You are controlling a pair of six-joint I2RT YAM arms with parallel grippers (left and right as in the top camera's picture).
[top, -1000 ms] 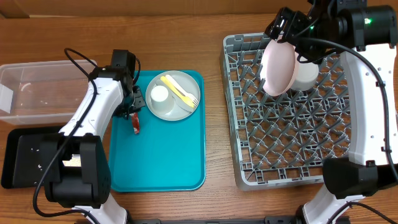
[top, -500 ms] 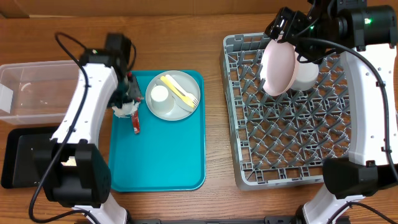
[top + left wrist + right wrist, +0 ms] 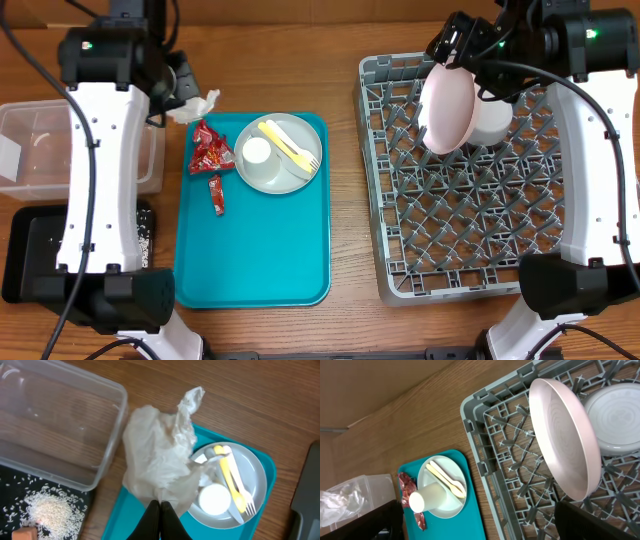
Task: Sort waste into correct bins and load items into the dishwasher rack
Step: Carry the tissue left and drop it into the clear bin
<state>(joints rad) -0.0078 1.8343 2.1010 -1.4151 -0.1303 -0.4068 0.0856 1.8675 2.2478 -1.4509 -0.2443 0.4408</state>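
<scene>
I should move my left gripper left in the overhead view, over the clear tub's open inside, and release the napkin.
My left gripper (image 3: 186, 97) is shut on the crumpled white napkin (image 3: 204, 103), held up over the gap between the clear tub (image 3: 50, 150) and the teal tray (image 3: 255, 260). In the left wrist view the shut fingertips (image 3: 160, 506) pinch the napkin (image 3: 160, 455). Two red foil wrappers (image 3: 209, 152) lie on the teal tray. The grey plate (image 3: 300, 175) carries the white cup (image 3: 258, 151), a white fork and a yellow spoon (image 3: 290, 143). The black tray (image 3: 35, 250) holds rice (image 3: 47, 510) and an orange cube (image 3: 22, 534). My right gripper (image 3: 462, 42) is open above the pink plate (image 3: 447, 108), which stands in the rack (image 3: 465, 230) beside the white bowl (image 3: 492, 120).
The clear tub (image 3: 50, 415) sits just left of the hanging napkin, with the black tray in front of it. The right wrist view shows the upright plate (image 3: 565, 445), the bowl (image 3: 615, 420), the rack's pegs (image 3: 520, 470) and the far teal tray (image 3: 470, 510).
My left arm has lifted the napkin off the teal tray and moved it back and to the left, uncovering a red wrapper. The right arm has not moved.
</scene>
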